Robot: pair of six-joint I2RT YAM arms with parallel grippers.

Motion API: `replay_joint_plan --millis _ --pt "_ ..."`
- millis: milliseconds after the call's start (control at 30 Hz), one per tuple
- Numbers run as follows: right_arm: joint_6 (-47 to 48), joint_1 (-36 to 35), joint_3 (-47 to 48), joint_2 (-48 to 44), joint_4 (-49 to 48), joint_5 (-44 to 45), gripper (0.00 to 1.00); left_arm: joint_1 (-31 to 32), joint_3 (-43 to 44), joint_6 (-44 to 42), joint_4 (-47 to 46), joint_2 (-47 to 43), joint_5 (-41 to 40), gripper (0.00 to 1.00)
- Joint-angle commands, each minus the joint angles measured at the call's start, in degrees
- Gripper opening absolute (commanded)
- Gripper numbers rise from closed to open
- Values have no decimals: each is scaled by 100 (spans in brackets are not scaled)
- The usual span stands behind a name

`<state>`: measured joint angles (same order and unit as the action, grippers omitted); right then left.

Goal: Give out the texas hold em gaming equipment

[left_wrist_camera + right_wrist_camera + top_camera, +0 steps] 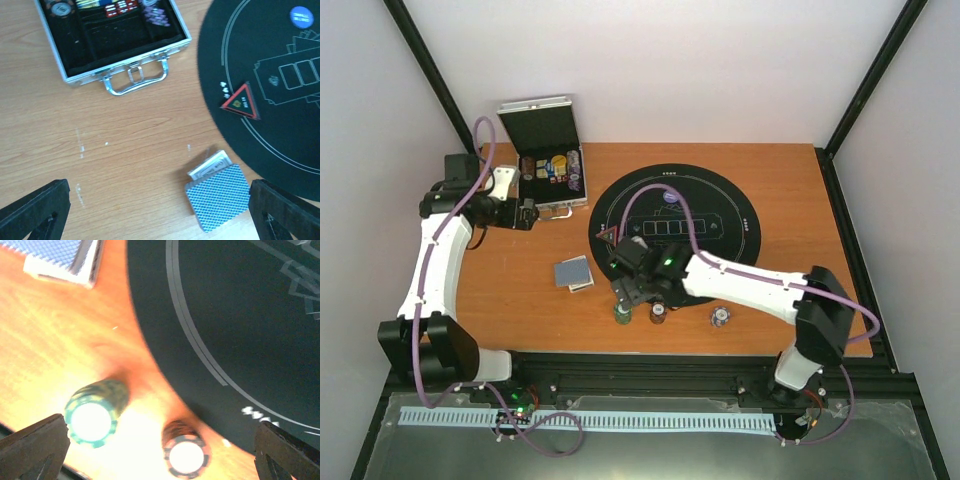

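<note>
My right gripper needs to move down and back around the green chip stack (621,318) (92,417) next and leave the red one outside, because the green stack is below and back of my right gripper.
A green chip stack (621,318), a red chip stack (658,314) and a pale chip stack (719,317) stand on the wood near the front edge. My right gripper (628,292) hovers open just above the green and red stacks. In the right wrist view the green stack (92,417) and the red stack (186,455) lie between its spread fingers (31,450). A deck of blue-backed cards (573,272) lies left of the mat. My left gripper (527,215) is open and empty by the case handle. Its wrist view shows the cards (218,197), a red triangle marker (241,101) and a blue button disc (301,17).
The open silver case (545,172) with more chips stands at the back left; its handle (134,80) faces the table middle. A round black mat (720,240) covers the table centre, with the triangle (608,236) at its left rim and the button disc (670,197) near the top.
</note>
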<state>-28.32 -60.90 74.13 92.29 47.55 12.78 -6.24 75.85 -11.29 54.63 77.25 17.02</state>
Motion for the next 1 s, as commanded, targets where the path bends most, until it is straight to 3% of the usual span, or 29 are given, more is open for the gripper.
replay_joint_plan --millis 0,433,967 --pt "-344 -528 414 595 435 -94 100 -295 -87 84 -175 12 -67 100" --pt "-296 -774 797 1311 382 -461 100 -312 -255 -126 -216 -149 94 100" --pt "-273 -786 801 1631 246 -500 74 -313 -173 -82 -267 -210 -28 100"
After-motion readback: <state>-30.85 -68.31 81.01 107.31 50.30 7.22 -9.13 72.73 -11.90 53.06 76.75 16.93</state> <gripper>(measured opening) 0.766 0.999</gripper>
